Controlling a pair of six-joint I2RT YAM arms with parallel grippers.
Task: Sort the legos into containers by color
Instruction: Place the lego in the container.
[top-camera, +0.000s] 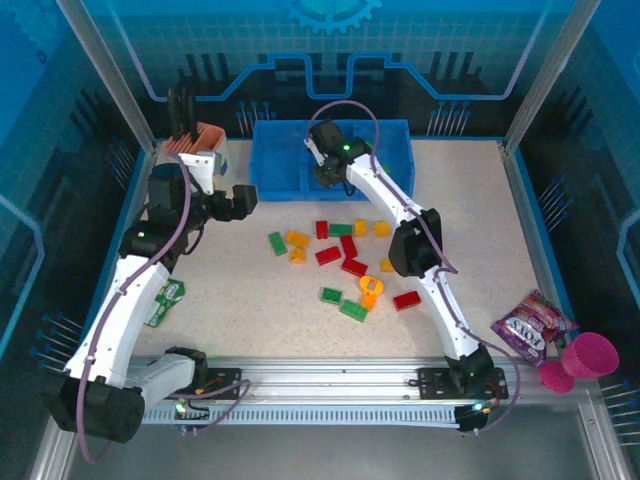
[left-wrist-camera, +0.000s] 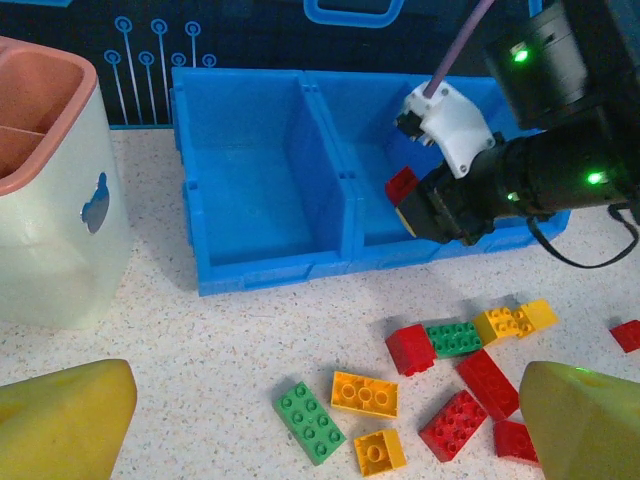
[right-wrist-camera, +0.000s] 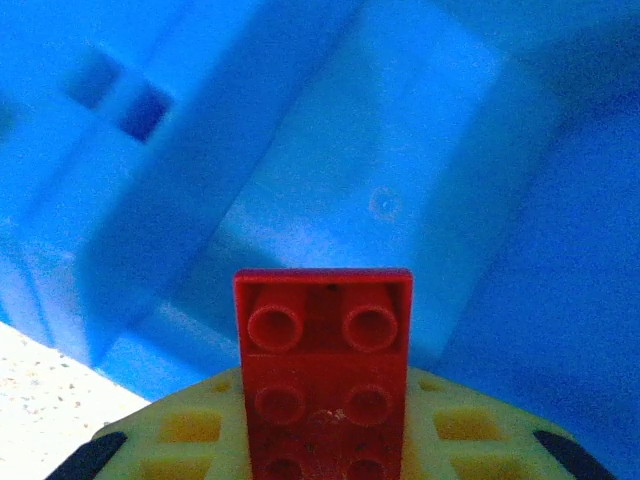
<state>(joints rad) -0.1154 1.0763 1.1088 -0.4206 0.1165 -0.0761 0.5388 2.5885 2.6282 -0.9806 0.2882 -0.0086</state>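
Observation:
I should lower my right gripper a little toward the bare bottom of the tray's middle section (right-wrist-camera: 335, 215) and let go of the red brick (right-wrist-camera: 323, 340), because the brick already hangs inside the section's sides.
A long blue tray (top-camera: 283, 150) with three compartments stands at the back of the table. My right gripper (top-camera: 323, 178) hangs over its middle compartment (left-wrist-camera: 372, 160), shut on a red brick (right-wrist-camera: 323, 340). That brick (left-wrist-camera: 402, 184) sticks out past the yellow pads (right-wrist-camera: 190, 430), above the compartment's bare floor (right-wrist-camera: 400, 190). My left gripper (top-camera: 245, 200) is open and holds nothing. Its yellow fingertips (left-wrist-camera: 62, 420) stand wide apart above a green brick (left-wrist-camera: 310, 422) and two orange ones (left-wrist-camera: 365, 393). Several red, green and yellow-orange legos (top-camera: 348, 246) lie scattered mid-table.
A cream-and-salmon utensil holder (top-camera: 197, 150) stands left of the tray, close to my left arm. A green-and-white packet (top-camera: 165, 300) lies by the left arm's link. A purple snack packet (top-camera: 530, 328) and a pink cup (top-camera: 590, 355) sit at the front right edge.

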